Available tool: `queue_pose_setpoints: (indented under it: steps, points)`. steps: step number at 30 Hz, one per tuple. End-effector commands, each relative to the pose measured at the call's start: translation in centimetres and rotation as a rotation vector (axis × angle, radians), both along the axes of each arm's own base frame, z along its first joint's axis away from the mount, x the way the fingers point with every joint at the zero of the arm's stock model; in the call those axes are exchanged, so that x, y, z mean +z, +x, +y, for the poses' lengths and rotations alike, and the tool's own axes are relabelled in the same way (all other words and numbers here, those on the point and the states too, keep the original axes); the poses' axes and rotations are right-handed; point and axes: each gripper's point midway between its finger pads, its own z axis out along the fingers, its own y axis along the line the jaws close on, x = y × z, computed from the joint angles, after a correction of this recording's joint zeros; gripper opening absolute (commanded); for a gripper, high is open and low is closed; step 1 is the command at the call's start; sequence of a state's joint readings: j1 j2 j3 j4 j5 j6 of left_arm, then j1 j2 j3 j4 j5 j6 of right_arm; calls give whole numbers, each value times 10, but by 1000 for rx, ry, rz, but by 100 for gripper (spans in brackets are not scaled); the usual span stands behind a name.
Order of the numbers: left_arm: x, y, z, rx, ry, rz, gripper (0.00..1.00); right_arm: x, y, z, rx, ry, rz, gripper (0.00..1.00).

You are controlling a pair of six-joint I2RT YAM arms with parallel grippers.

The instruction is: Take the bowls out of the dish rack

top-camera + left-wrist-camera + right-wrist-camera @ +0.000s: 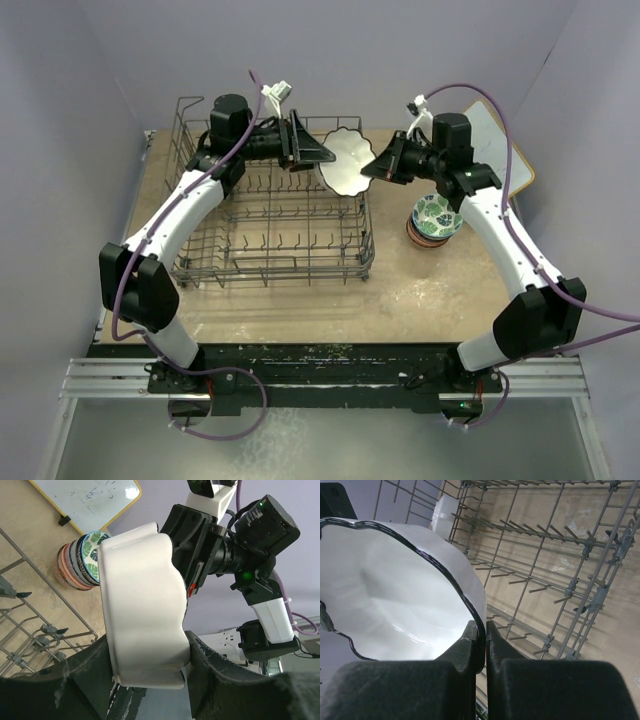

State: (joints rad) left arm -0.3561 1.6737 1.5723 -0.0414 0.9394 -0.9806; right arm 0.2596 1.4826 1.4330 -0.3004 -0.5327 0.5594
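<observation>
The bowl in my right gripper should next move back and down to the open tabletop on the near side of the stack, and I will release it there.
A plain white scalloped bowl with a dark rim hangs on edge in the air over the far right corner of the dark wire dish rack. My left gripper is shut on its body, with the fingers on either side of the bowl in the left wrist view. My right gripper is shut on its rim. In the right wrist view the rim is pinched between the gripper's two pads, with the rack below. A stack of patterned bowls, green-white on top, stands on the table right of the rack.
A white board with a yellow edge lies at the back right, behind the stack. The rack's upright prongs and right wall stand just under the held bowl. Purple cables loop above both arms.
</observation>
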Motion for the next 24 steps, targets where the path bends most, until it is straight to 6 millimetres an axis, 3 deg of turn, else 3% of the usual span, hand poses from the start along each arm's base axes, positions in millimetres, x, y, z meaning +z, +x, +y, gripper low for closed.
queue_pose_setpoints:
  steps: [1,5,9,13,17,20,24]
  points:
    - [48,-24,6,-82,-77,-128,60,17,3,-8,-10,-38,-89,0]
    - [27,-4,13,46,14,-79,80,20,3,-16,-51,-30,-69,0]
    - [22,16,32,200,96,-108,100,20,5,-47,-149,10,-2,0]
    - [14,28,49,280,173,-105,99,22,0,-101,-301,38,27,0]
    - [-1,31,52,276,217,-88,99,16,-15,-145,-447,56,61,0]
    - [-8,32,52,265,229,-82,99,11,-33,-162,-517,34,66,0]
    - [-15,31,52,241,249,-92,99,-18,-66,-169,-542,-57,126,0]
